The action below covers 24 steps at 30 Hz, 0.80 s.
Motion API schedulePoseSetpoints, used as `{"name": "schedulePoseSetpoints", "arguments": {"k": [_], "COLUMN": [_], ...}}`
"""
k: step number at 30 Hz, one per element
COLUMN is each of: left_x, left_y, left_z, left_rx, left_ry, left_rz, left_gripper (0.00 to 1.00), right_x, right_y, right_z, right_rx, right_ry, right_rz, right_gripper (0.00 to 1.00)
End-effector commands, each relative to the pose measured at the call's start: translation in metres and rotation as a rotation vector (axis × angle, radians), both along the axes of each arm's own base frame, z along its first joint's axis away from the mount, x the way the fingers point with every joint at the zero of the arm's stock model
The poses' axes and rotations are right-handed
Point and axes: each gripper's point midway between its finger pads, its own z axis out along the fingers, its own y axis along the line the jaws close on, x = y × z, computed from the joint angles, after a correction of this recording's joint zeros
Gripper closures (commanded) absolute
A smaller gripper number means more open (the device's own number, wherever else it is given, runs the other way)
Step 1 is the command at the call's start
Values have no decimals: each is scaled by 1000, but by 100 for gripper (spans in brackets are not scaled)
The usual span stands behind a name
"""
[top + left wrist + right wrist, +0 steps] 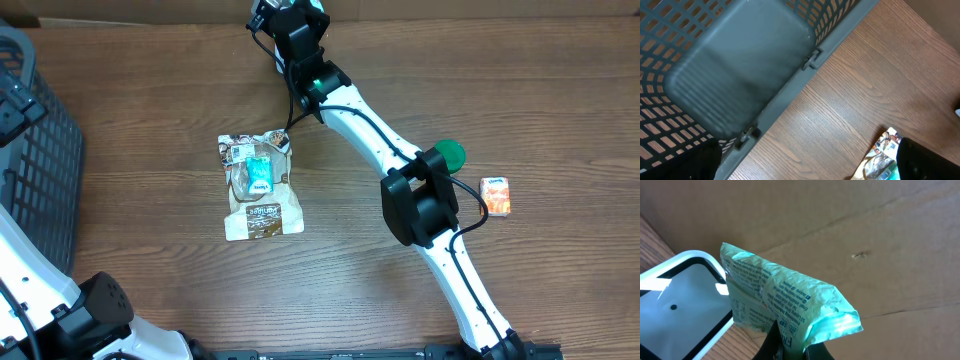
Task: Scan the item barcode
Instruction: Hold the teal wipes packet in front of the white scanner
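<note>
The bare wood beside the orange carton is to my right gripper's right in the overhead view. I need to swing the gripper back there and release the packet.
In the right wrist view my right gripper (796, 349) is shut on the lower edge of a crumpled green packet (785, 297) with printed text. The packet stands upright beside the scanner (677, 305), a white-rimmed unit with a pale grey window at lower left. No barcode can be made out on the packet. Overhead, the right arm reaches to the table's far edge, with the right gripper (287, 22) there. The left gripper (805, 172) is open and empty above the wood, with one dark finger (682, 160) over the basket rim and the other (930, 160) over a pouch.
A grey mesh basket (35, 150) fills the table's left side. A brown snack pouch (262, 205) with a small teal packet (260, 175) on it lies mid-table. An orange carton (495, 195) and a green round object (452, 154) sit at right. A cardboard wall (865, 240) stands behind the scanner.
</note>
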Motion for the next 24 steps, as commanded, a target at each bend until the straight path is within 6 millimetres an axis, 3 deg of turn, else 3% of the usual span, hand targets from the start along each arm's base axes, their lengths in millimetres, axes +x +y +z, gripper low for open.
{"name": "schedulePoseSetpoints", "arguments": {"k": [1, 8, 19, 24], "left_x": [0, 0, 0, 0], "left_y": [-1, -1, -1, -1], "left_z": [1, 1, 1, 1], "left_rx": [-3, -3, -4, -4], "left_ry": [-5, -5, -5, -5], "left_rz": [6, 6, 6, 6], "left_gripper": [1, 0, 0, 0], "right_x": [7, 7, -2, -4], "right_y": [-13, -16, 3, 5], "right_z": [21, 15, 13, 1], "right_rx": [-34, -177, -318, -360], "right_ry": [-34, -3, 7, 53], "right_rz": [-4, 22, 85, 118], "right_gripper": [96, 96, 94, 94]}}
